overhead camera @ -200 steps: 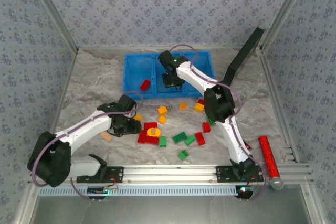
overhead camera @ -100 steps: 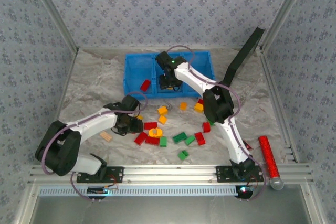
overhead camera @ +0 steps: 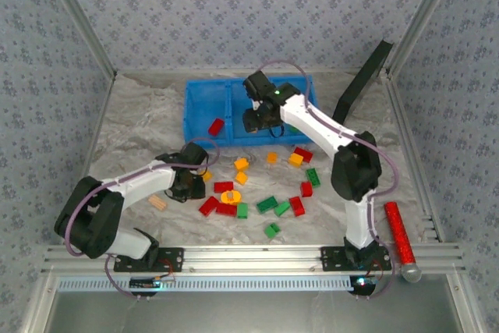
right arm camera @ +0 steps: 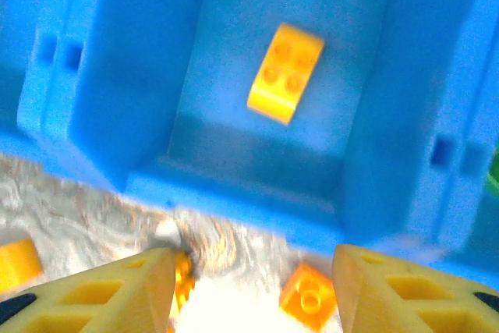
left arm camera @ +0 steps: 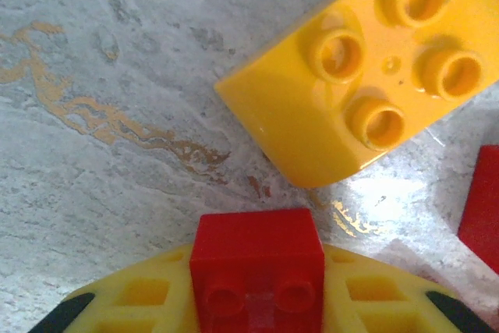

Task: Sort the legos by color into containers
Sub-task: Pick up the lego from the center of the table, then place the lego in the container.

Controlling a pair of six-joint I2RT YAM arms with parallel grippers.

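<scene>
I will next carry the small red lego up and outward in my left gripper and release it over the container section holding the red lego, as the colors match.
My left gripper is down on the table left of the brick pile, shut on a small red lego held between its yellow fingers. A yellow-orange lego lies just beyond it. My right gripper hangs open over the near wall of the blue container, with nothing between its fingers. An orange-yellow lego rests in the middle compartment. A red lego sits in the left compartment. Loose red, green and orange legos are scattered on the table.
A tan ridged block lies left of the left gripper. A red glittery cylinder lies at the near right beside the rail. A black slab leans at the back right. An orange brick sits on the table under the right gripper.
The left gripper has closed on the red lego. The right gripper has opened and drawn back to the bin's near wall, its elbow swinging right.
</scene>
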